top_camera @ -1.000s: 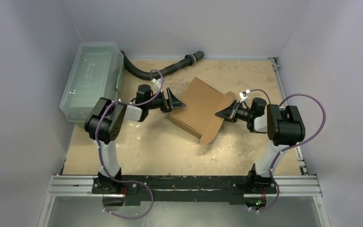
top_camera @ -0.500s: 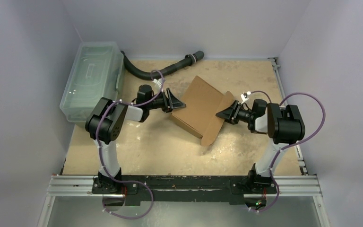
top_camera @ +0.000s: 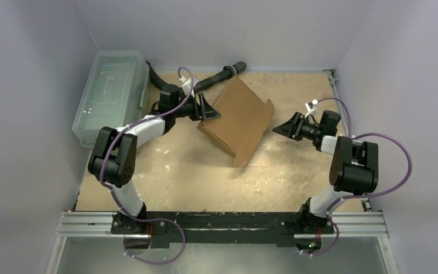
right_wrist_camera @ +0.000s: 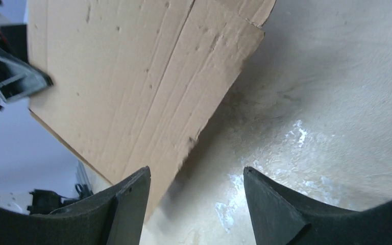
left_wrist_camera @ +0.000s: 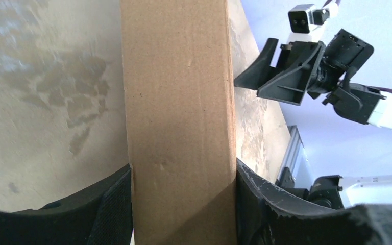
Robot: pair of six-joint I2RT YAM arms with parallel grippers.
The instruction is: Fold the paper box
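Observation:
My left gripper swings back next, turning and lowering the box (top_camera: 236,117), then releases it, since bare table lies below it, to its right in the top view.
The paper box (top_camera: 236,117) is a brown cardboard mailer held tilted over the middle of the table, one flap sloping down along its right edge. My left gripper (top_camera: 208,111) is shut on its left wall. In the left wrist view the cardboard (left_wrist_camera: 178,102) fills the gap between both black pads (left_wrist_camera: 115,204). My right gripper (top_camera: 279,127) is open to the right of the box and apart from it. The right wrist view shows the box's flap (right_wrist_camera: 132,76) ahead and to the left of the gripper (right_wrist_camera: 196,176), with only bare table between the fingers.
A clear plastic lidded bin (top_camera: 111,94) stands along the left wall. A black hose (top_camera: 205,83) curves along the back, just behind the box. Aluminium rails run along the right edge (top_camera: 333,85) and the near edge (top_camera: 222,224). Walls close in three sides.
My left gripper closed on the box's left wall and carried the box back and slightly left. My right gripper opened, let go of the right flap and drew back to the right.

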